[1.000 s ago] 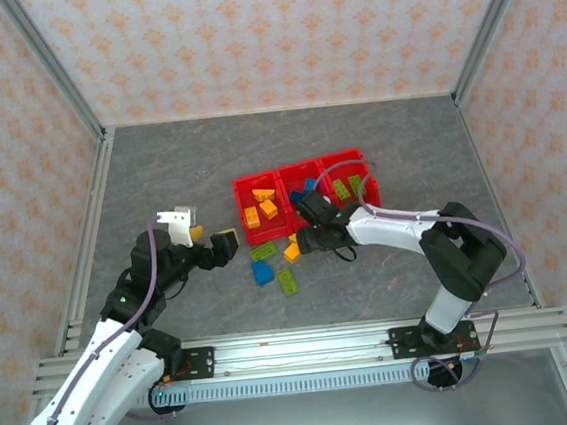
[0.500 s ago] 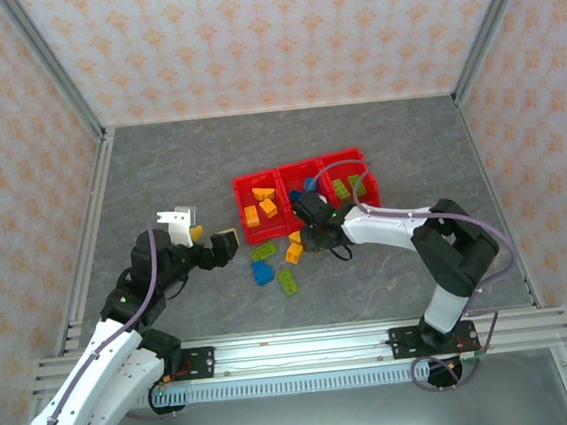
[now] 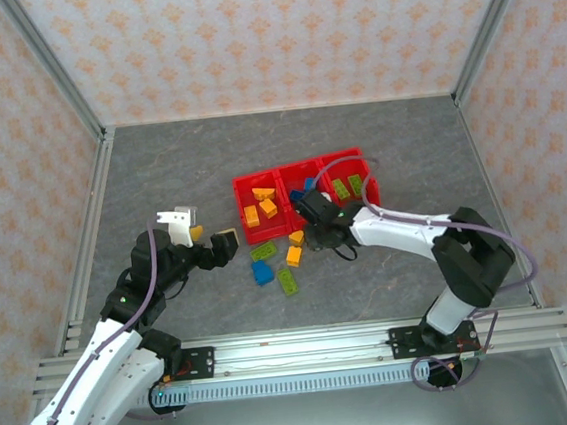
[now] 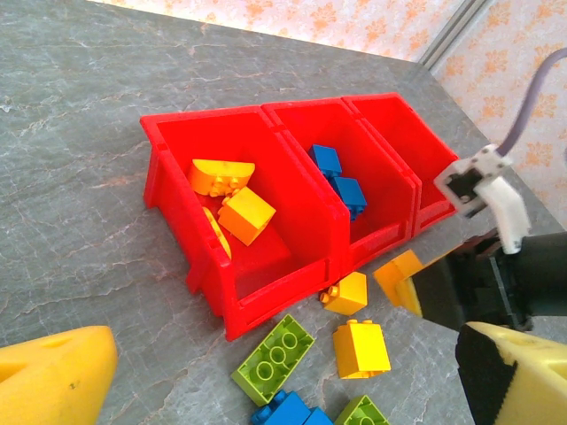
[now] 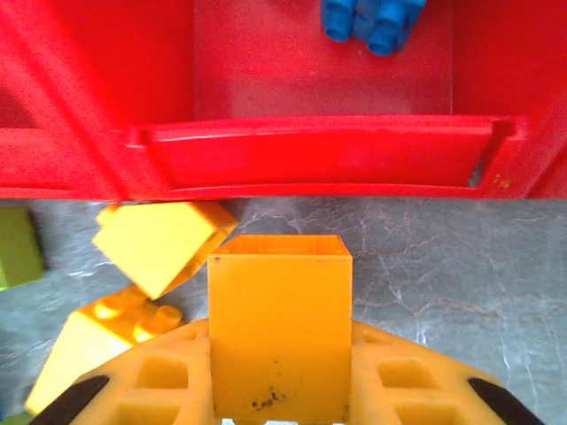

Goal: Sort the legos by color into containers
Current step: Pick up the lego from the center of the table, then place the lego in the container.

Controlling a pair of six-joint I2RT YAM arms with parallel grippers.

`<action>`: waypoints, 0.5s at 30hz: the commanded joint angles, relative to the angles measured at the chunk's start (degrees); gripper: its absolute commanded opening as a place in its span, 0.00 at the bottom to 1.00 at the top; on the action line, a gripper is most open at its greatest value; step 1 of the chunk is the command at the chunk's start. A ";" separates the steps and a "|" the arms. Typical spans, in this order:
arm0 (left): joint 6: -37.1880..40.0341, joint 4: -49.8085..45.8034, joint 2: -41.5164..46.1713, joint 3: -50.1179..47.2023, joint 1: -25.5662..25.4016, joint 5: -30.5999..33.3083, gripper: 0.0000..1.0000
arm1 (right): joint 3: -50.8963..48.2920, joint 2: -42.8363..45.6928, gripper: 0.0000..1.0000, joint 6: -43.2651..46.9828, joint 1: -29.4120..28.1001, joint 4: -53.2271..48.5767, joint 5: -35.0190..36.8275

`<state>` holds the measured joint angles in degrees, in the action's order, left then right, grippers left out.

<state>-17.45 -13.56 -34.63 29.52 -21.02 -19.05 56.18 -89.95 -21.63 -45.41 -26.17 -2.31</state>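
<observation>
The robot's right gripper will next rise above the red front side of the middle container and carry the orange-yellow lego over the container with orange legos, to release it among its own color.
My right gripper (image 5: pixel 280 335) is shut on an orange-yellow lego (image 5: pixel 279 283), held just in front of the middle container's red front wall (image 5: pixel 319 155). In the top view that gripper (image 3: pixel 313 233) sits low at the near side of the three joined red containers (image 3: pixel 239 189). The left one holds orange legos (image 4: pixel 246 215), the middle one blue legos (image 4: pixel 350 195), the right one green legos (image 3: pixel 346 186). My left gripper (image 4: pixel 288 359) hangs open and empty to the left of the loose pile (image 3: pixel 217 247).
Loose on the grey table in front of the containers lie two orange legos (image 4: pixel 347 292) (image 4: pixel 361 347), two lime green ones (image 4: pixel 273 359) (image 3: pixel 288 281) and a blue one (image 3: pixel 262 272). Patterned walls and metal rails ring the table.
My right gripper has closed on the orange-yellow lego and its arm shifted slightly. The left arm has stayed put, but a loose orange lego has shifted and turned slightly.
</observation>
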 commanded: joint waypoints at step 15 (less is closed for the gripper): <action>0.93 0.28 1.32 0.01 -0.52 -0.37 0.99 | 16.65 -3.83 0.21 -1.94 -1.32 2.16 -3.55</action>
<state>-17.45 -13.56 -34.20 29.50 -21.02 -19.05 69.30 -90.70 -24.18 -45.98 -25.10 -4.47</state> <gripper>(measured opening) 0.994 0.273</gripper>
